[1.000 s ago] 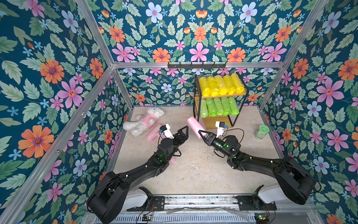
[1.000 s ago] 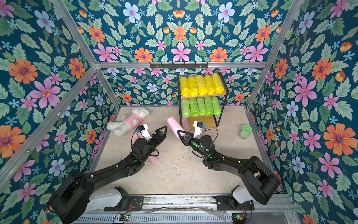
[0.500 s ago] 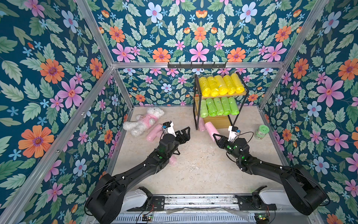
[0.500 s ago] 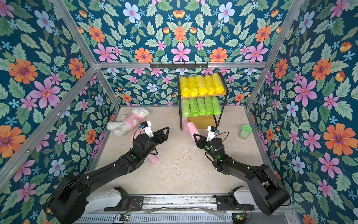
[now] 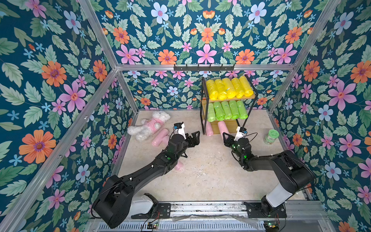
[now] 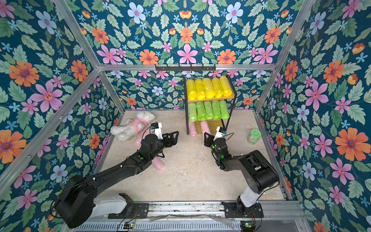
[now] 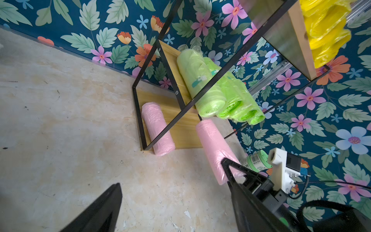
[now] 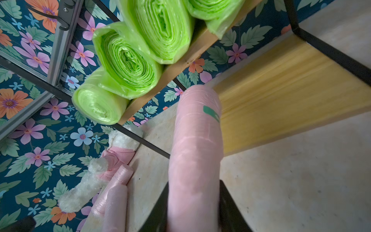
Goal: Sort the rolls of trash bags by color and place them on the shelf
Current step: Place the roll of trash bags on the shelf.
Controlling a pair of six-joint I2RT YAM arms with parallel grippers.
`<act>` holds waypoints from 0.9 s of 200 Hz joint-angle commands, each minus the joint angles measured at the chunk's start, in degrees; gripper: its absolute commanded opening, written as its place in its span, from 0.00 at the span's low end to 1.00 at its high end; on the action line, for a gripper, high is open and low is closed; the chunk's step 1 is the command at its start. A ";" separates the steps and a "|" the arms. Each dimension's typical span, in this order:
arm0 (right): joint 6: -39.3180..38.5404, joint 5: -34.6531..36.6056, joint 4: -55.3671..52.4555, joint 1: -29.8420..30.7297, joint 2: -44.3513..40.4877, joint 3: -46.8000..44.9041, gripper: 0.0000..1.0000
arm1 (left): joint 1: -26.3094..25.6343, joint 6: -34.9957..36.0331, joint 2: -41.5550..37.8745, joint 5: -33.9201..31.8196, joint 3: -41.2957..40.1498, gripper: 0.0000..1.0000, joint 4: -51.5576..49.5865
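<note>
I will next push my right gripper outward over the bottom board's bare wood (image 5: pixel 215 126) beside the pink roll already lying there, and let go of the held roll.
The shelf (image 5: pixel 203 112) (image 6: pixel 228 99) stands at the back, with several yellow rolls (image 5: pixel 228 88) on its top board and several green rolls (image 5: pixel 225 110) (image 8: pixel 124 66) on the middle one. One pink roll (image 5: pixel 208 127) (image 7: pixel 157 128) lies on the bottom board. My right gripper (image 5: pixel 228 136) (image 8: pixel 193 200) is shut on another pink roll (image 5: pixel 222 128) (image 6: pixel 204 129) (image 8: pixel 195 144), whose far end is at the bottom board's front edge. My left gripper (image 5: pixel 193 138) (image 7: pixel 173 182) hangs open and empty over the floor. Two pink rolls (image 5: pixel 160 136) lie by the plush toy, and a third (image 5: pixel 178 165) sits under the left arm.
A white plush toy (image 5: pixel 148 125) in a pink shirt lies at the back left. A green-lidded jar (image 5: pixel 271 136) stands by the right wall. The shelf's black frame posts (image 7: pixel 138 120) border the bottom board (image 8: pixel 291 90). Flowered walls close in on three sides.
My right gripper has carried the pink roll from mid-floor back and right to the shelf's bottom tier. The left gripper has shifted slightly right and stays open.
</note>
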 commanded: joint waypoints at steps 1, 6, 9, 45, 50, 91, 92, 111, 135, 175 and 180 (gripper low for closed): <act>0.14 0.85 7.38 -0.56 4.22 2.10 0.28 | 0.10 1.29 0.13 1.24 0.33 0.90 -0.42; 0.55 0.80 8.31 -0.63 5.26 2.48 0.28 | 0.10 1.28 0.13 1.33 0.32 0.90 -0.41; 0.73 0.82 8.84 -0.65 5.88 2.66 0.28 | 0.10 1.28 0.13 1.34 0.25 0.90 -0.46; 1.51 1.03 12.59 -0.91 10.85 5.39 0.28 | 0.10 1.28 0.59 1.68 0.06 0.90 -0.33; 1.56 0.84 12.63 -0.92 11.43 5.95 0.29 | 0.10 1.35 0.78 1.84 0.12 0.90 -0.30; 3.50 0.47 10.95 -1.00 16.52 10.66 0.29 | 0.18 1.02 1.88 2.48 0.20 0.90 0.29; 3.59 0.46 10.95 -1.00 16.61 10.74 0.29 | 0.18 1.02 1.89 2.43 0.18 0.90 0.29; 4.41 0.53 10.91 -0.97 18.37 12.40 0.29 | 0.18 1.06 1.91 2.48 0.24 0.90 0.29; 5.64 0.23 10.34 -1.00 20.49 14.63 0.30 | 0.28 1.19 2.08 2.57 0.40 0.90 0.21; 7.59 -0.41 9.46 -1.10 23.79 17.67 0.30 | 0.36 1.09 2.12 2.84 0.33 0.90 0.12; 7.84 -0.58 9.15 -1.10 24.06 18.19 0.30 | 0.45 1.10 2.08 2.91 0.33 0.91 0.12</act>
